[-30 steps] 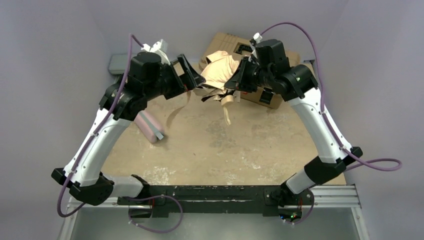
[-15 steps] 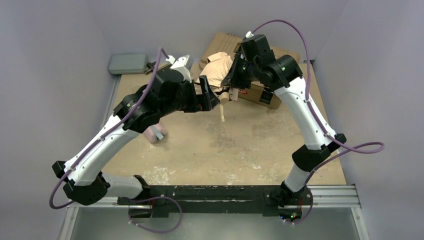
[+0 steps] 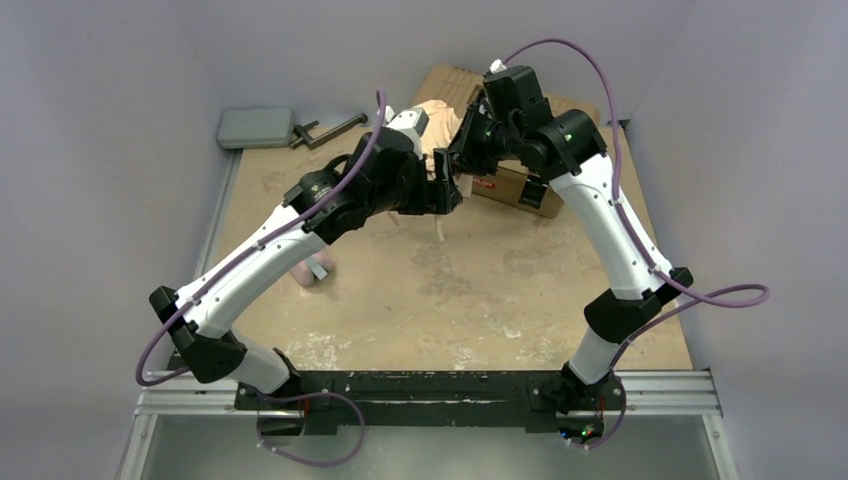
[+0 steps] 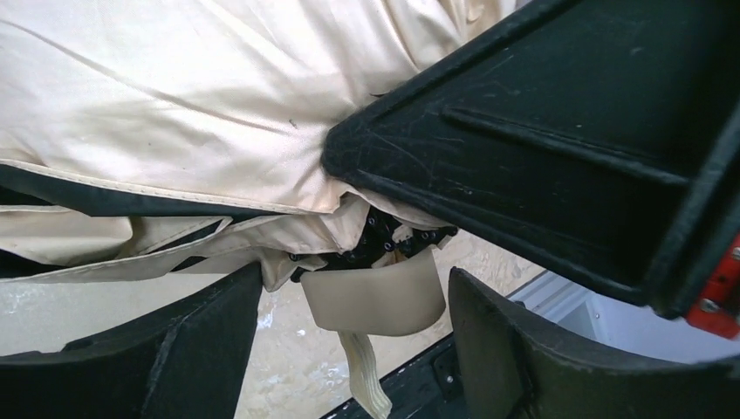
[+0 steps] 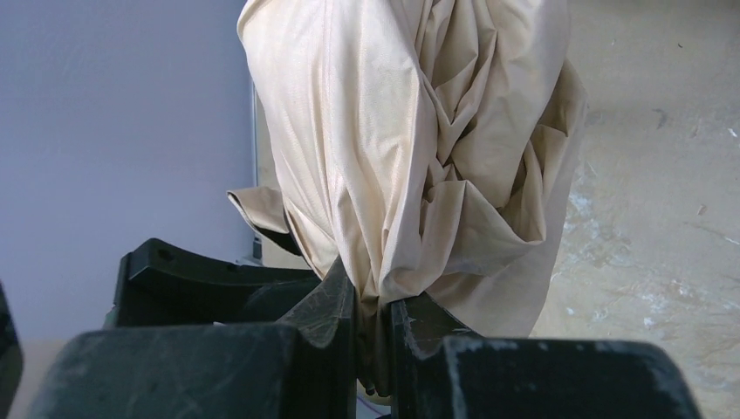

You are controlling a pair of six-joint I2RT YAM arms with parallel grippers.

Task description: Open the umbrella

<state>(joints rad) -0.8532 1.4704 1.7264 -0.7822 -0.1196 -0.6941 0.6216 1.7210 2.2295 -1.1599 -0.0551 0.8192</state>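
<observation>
The shut fingers of my right gripper keep the fabric bunched. I need to move my right gripper outward over the tan box next and let go of the fold.
The umbrella (image 3: 440,122) is a bundle of folded beige fabric held up at the back middle of the table. My right gripper (image 3: 462,155) is shut on a gathered fold of its fabric (image 5: 410,157), pinched between the fingers (image 5: 336,305). My left gripper (image 4: 353,284) is open, one jaw on each side of the cream knob handle (image 4: 375,301), with gaps on both sides. Black rib joints (image 4: 384,240) show above the handle and a cream strap (image 4: 366,388) hangs below it. In the top view my left gripper (image 3: 445,195) sits just under the right one.
A tan box (image 3: 520,185) stands behind the right gripper. A pink pouch (image 3: 312,268) lies under the left forearm. A grey case (image 3: 257,127) and a black tool (image 3: 328,128) lie at the back left. Walls close in on three sides.
My left arm has swung right and reached in under the umbrella, bringing its open jaws around the handle. My right gripper has kept its hold and has barely moved in the last half second.
</observation>
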